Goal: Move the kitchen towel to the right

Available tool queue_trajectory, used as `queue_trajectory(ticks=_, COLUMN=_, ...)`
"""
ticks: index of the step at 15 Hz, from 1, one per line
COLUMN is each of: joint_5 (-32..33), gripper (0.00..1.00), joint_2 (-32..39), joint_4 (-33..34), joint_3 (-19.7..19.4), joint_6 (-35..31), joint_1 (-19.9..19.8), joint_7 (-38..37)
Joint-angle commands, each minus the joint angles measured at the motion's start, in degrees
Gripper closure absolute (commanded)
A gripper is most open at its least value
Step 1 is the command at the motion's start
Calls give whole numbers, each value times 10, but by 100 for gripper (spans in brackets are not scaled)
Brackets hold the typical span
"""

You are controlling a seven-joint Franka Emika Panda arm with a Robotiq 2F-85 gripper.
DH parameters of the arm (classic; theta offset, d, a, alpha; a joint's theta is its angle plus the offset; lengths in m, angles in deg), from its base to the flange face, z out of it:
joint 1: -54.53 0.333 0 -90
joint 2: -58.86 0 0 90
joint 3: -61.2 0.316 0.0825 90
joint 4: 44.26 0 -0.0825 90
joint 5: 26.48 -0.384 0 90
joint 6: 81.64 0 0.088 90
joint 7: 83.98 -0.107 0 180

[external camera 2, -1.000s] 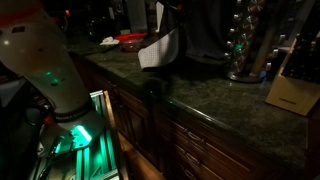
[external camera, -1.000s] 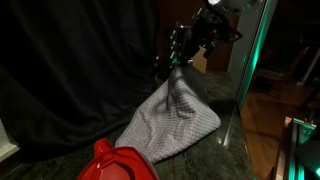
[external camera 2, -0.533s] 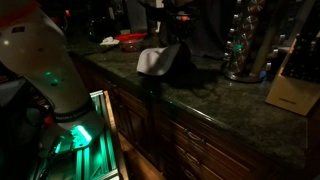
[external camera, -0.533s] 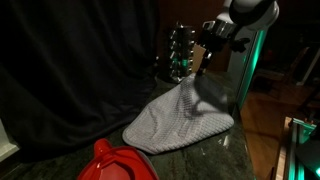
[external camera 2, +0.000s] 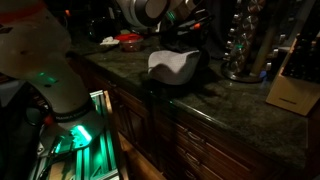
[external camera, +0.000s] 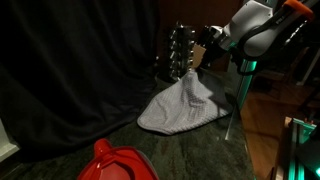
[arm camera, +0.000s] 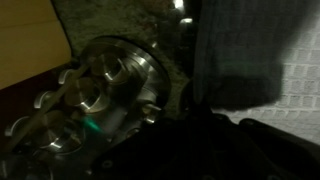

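My gripper lowers next beside the spice-jar carousel to release the towel's corner, still peaked above the counter.
The kitchen towel is grey-white with a waffle weave. It lies on the dark stone counter, with one corner pulled up into a peak. My gripper is shut on that raised corner. In an exterior view the towel is a pale heap near the counter's front edge, under the gripper. In the wrist view the towel fills the right side. The gripper is a dark mass at the bottom, and its fingers cannot be made out.
A metal spice-jar carousel stands just behind the towel; it also shows in an exterior view and the wrist view. A red object sits at the near counter end. A knife block stands further along. A dark curtain hangs behind.
My gripper has dragged the towel along the counter toward the spice carousel and lowered it. The towel hung taller before and is now flatter and more bunched.
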Motion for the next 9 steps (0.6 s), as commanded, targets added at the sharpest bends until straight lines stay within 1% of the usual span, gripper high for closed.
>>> queue_trajectory(ticks=1, joint_5=83, gripper=99, joint_2=32, joint_4=1, joint_3=98, joint_6=-26, joint_1=-155, joint_7=-5)
queue_trajectory(ticks=2, joint_5=106, gripper=99, joint_2=31, joint_4=1, joint_3=127, joint_6=-19, joint_1=-198, joint_7=-9)
queue_trajectory(ticks=3, joint_5=117, gripper=99, joint_2=37, joint_4=2, joint_3=149, joint_6=-9, joint_1=-221, joint_7=-18)
queue_trajectory(ticks=5, joint_5=142, gripper=99, joint_2=38, joint_4=3, joint_3=199, joint_6=-10, joint_1=-277, joint_7=-33)
queue_trajectory(ticks=7, joint_5=161, gripper=99, joint_2=36, joint_4=4, joint_3=246, joint_6=-14, joint_1=-320, joint_7=-49)
queue_trajectory(ticks=9, joint_5=178, gripper=99, joint_2=36, joint_4=6, joint_3=287, joint_6=-11, joint_1=-353, joint_7=-64)
